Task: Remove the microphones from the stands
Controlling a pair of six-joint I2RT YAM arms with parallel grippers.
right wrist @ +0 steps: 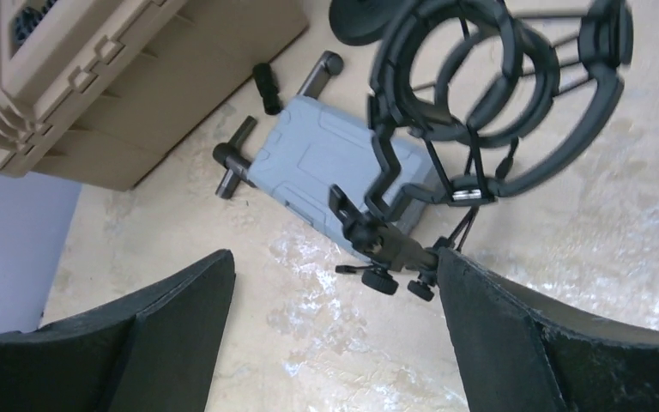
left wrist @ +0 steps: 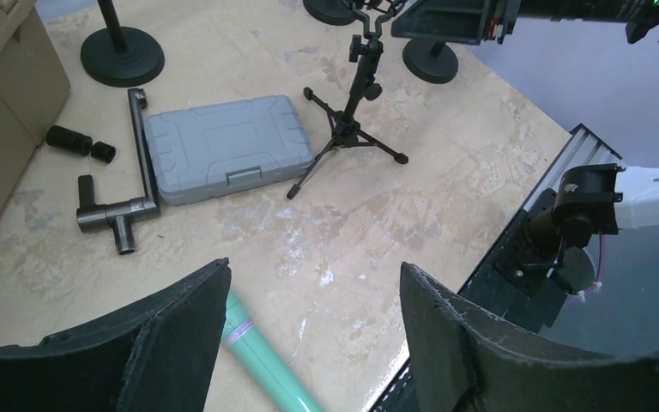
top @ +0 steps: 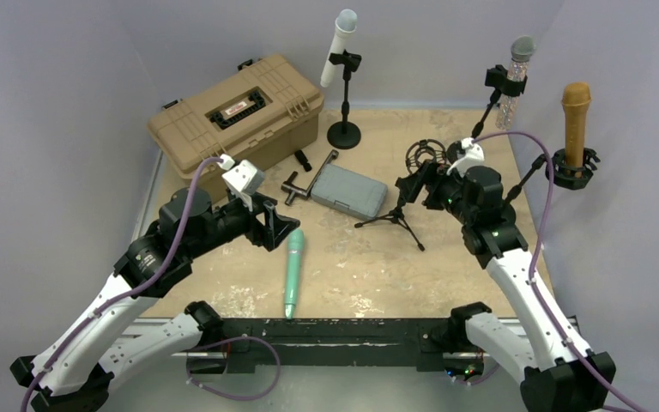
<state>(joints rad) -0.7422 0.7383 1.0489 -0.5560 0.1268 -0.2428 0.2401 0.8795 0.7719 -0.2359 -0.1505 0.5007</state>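
Observation:
Next, my right gripper swings toward the right in the top view onto the brown microphone's body below its head (top: 575, 127), as the brown microphone still sits in its stand.
A mint-green microphone (top: 293, 273) lies flat on the table near the front edge, held by nothing. In the left wrist view the green microphone (left wrist: 262, 360) lies below and beside the left finger. My left gripper (top: 276, 230) (left wrist: 313, 270) hovers over its head end, open and empty. The small black tripod stand (top: 399, 210) (left wrist: 349, 120) stands mid-table, and its ring-shaped shock mount (right wrist: 480, 94) is empty. My right gripper (top: 412, 184) (right wrist: 335, 257) is open right beside that mount, and its right finger sits close to the stand's clamp knobs.
A tan toolbox (top: 236, 120) sits at the back left. A grey case (top: 349, 190) and a black T-handle tool (top: 305, 180) lie beside it. A white microphone (top: 341, 47), a clear one (top: 515, 77) and a brown one (top: 576, 120) stand on other stands at the back and right.

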